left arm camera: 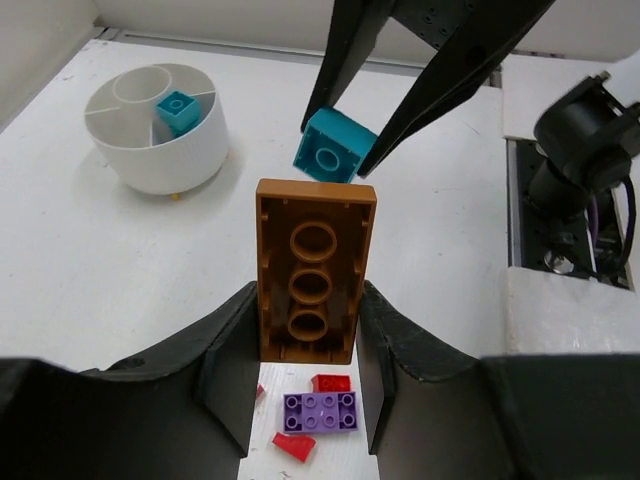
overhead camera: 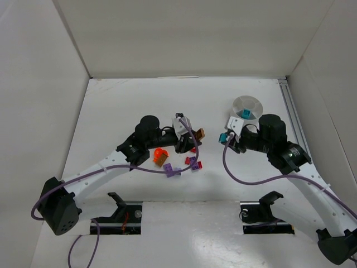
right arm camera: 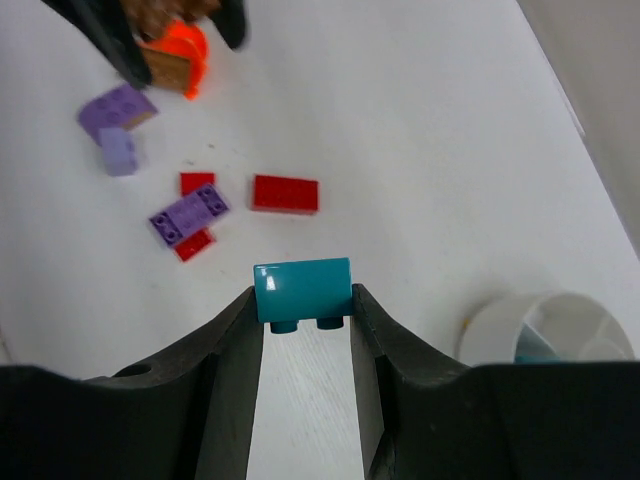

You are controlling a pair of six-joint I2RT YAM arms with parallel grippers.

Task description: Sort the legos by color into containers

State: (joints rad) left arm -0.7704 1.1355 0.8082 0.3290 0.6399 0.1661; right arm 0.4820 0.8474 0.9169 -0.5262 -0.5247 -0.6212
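Note:
I will next move my right gripper outward and turn its fingers down over the dish's wedge where a teal brick lies, because its own brick has the same color.
My left gripper is shut on an orange-brown brick, held lengthwise between the jaws in the left wrist view. My right gripper is shut on a teal brick, seen between its jaws in the right wrist view and hanging above the table in the left wrist view. The round white dish stands behind the right gripper, with one teal brick in a wedge. Both grippers are above the table, apart from the dish.
Loose bricks lie under and left of the left gripper: a purple brick, red pieces, a long red brick, more purple pieces and an orange piece. Cardboard walls enclose the table.

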